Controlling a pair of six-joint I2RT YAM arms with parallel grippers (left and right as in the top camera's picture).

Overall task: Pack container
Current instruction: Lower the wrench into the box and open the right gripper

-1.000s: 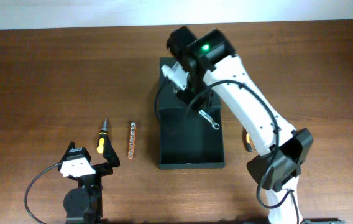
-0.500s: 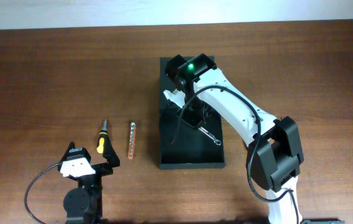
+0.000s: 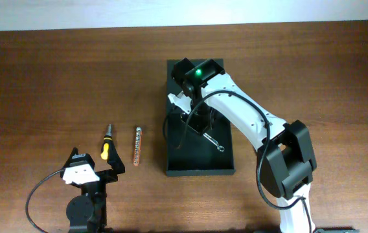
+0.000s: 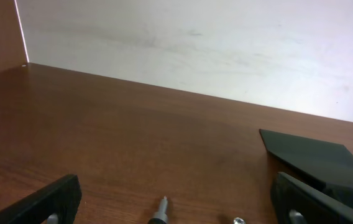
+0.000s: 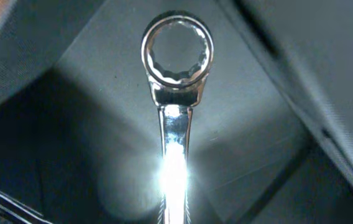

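Note:
The right gripper moves back and down toward the container's dark bottom next and lets go of the wrench's handle there. The container's bottom beneath the wrench's ring end is bare.
The container (image 3: 197, 163), a dark green-black box, lies open in the middle of the table. My right gripper (image 3: 201, 125) reaches down inside it, shut on a silver wrench (image 3: 216, 142). The wrench's ring end (image 5: 176, 55) points away from the jaws over the container's dark floor (image 5: 64, 87). My left gripper (image 3: 95, 160) rests at the front left with its jaws wide open and nothing in them. In the left wrist view the tip of a screwdriver (image 4: 160, 210) shows between the left fingers (image 4: 58, 198), and a corner of the container (image 4: 313, 155) shows at the right.
A yellow-and-black screwdriver (image 3: 105, 144) and a slim orange-and-silver bit strip (image 3: 137, 145) lie side by side on the wood, left of the container. A pale wall (image 4: 195, 43) rises behind the table's far edge.
The right arm came down from the box's far end and lowered the wrench deeper inside. It has barely shifted over the last half second. The left arm has stayed still.

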